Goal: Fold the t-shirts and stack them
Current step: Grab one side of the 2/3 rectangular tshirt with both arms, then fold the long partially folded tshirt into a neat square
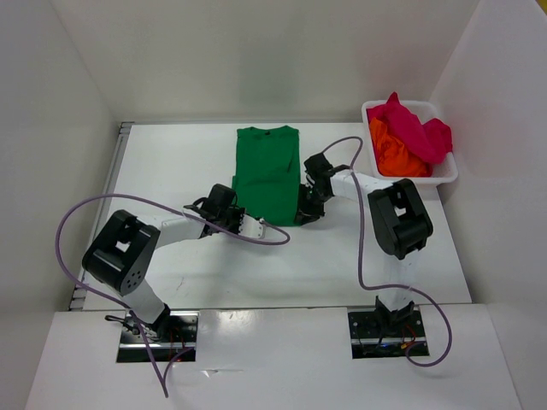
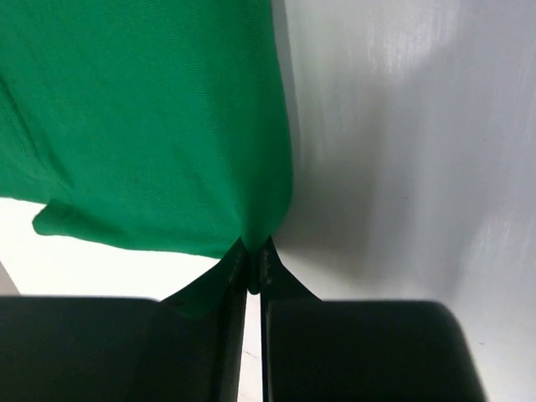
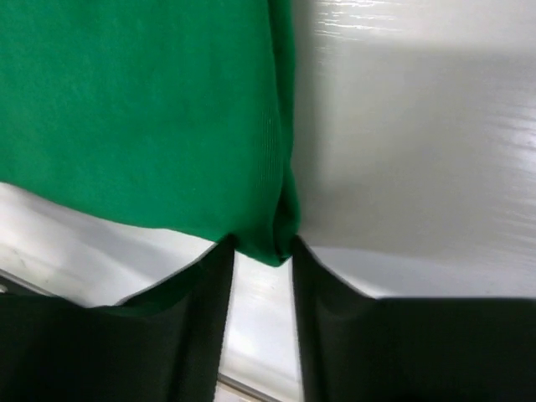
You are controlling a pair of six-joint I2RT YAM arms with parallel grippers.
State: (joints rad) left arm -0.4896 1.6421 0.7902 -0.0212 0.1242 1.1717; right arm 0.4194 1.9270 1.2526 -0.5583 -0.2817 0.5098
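Note:
The green t-shirt still lies long, so my left gripper will next lift its pinched corner up and outward onto the t-shirt's collar end, which is outward of the gripper, and let it go.
A green t-shirt, folded into a long strip, lies mid-table with its collar at the far end. My left gripper is at its near left corner. In the left wrist view the gripper has its jaws almost together, pinching a tuck of that green t-shirt. My right gripper is at the near right corner. In its wrist view the gripper has the thick folded edge of the green t-shirt filling the gap between its fingertips. An orange t-shirt and a magenta-red t-shirt lie crumpled in the basket.
A white mesh basket stands at the table's far right, against the right wall. White walls enclose the table on the left, back and right. Purple cables loop from both arms over the near half of the table.

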